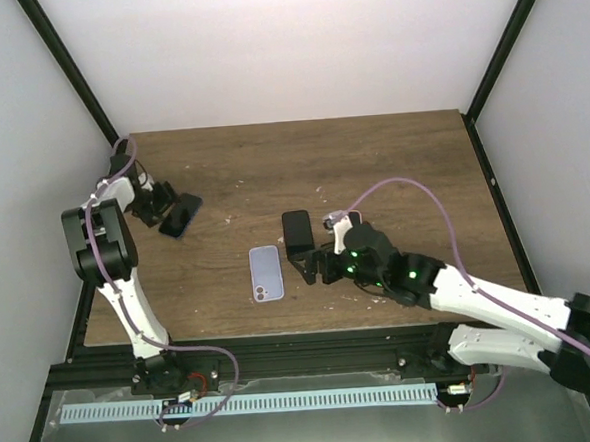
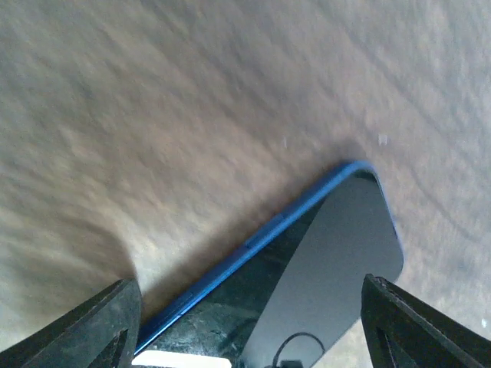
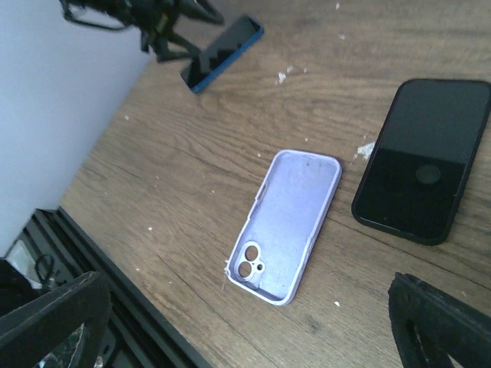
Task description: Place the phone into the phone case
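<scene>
The phone's long sides run at an angle between the fingers of my left gripper, so it will go to the right in the top view and turn to close across them.
A blue-edged phone (image 1: 186,212) with a dark screen lies at the table's left side, also seen in the left wrist view (image 2: 322,268) and the right wrist view (image 3: 224,50). My left gripper (image 1: 166,213) straddles it, one finger on each side (image 2: 249,314). The jaws are open, with a gap showing at the right finger (image 2: 399,322). The lavender phone case (image 1: 265,273) lies inside-up near the table's middle, camera hole toward the front (image 3: 288,222). My right gripper (image 1: 316,265) hovers just right of the case, open and holding nothing (image 3: 245,307).
A black phone-shaped slab (image 1: 297,231) lies flat just right of the lavender case (image 3: 426,157), close to the right gripper. White crumbs dot the wood. The black frame rail (image 1: 282,342) runs along the front edge, and white walls close in the sides.
</scene>
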